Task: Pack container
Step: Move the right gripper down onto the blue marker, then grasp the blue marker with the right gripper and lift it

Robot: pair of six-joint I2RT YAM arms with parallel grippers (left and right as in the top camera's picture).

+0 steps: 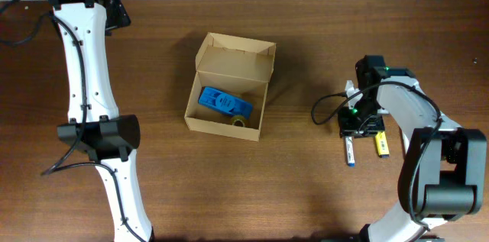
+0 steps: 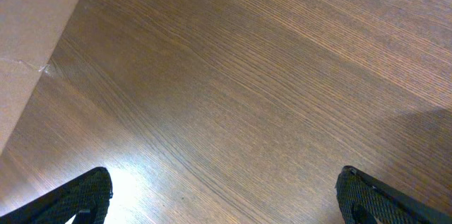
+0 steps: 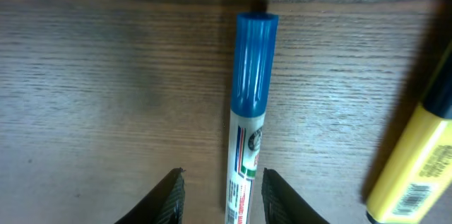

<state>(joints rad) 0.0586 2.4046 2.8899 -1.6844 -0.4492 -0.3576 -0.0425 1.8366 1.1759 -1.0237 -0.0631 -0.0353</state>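
Note:
My right gripper is above the marker's white body point(image 1: 349, 151) point(image 3: 244, 167), which is already between its open fingers, so next it should go down around the marker's body and close short of the blue cap.
The container point(image 1: 235, 57), a brown cardboard box with its flap lid standing open, sits at the table's middle. Inside lie a flat blue case point(image 1: 224, 103) and a small yellowish ring point(image 1: 239, 121). At the right, my right gripper point(image 1: 359, 125) hangs over a blue-capped marker point(image 3: 248, 104) lying on the table. Its jaws are open and straddle the marker's white barrel point(image 1: 349, 151), with a gap on each side. A yellow marker point(image 3: 415, 171) lies just right of it point(image 1: 381, 146). My left gripper point(image 1: 117, 13) stands wide open at the far left, over bare wood point(image 2: 224, 183).
The left arm point(image 1: 95, 131) runs along the table's left side from front to back. A black cable point(image 1: 325, 106) loops beside the right gripper. A pale surface point(image 2: 28, 33) shows at the left edge of the left wrist view.

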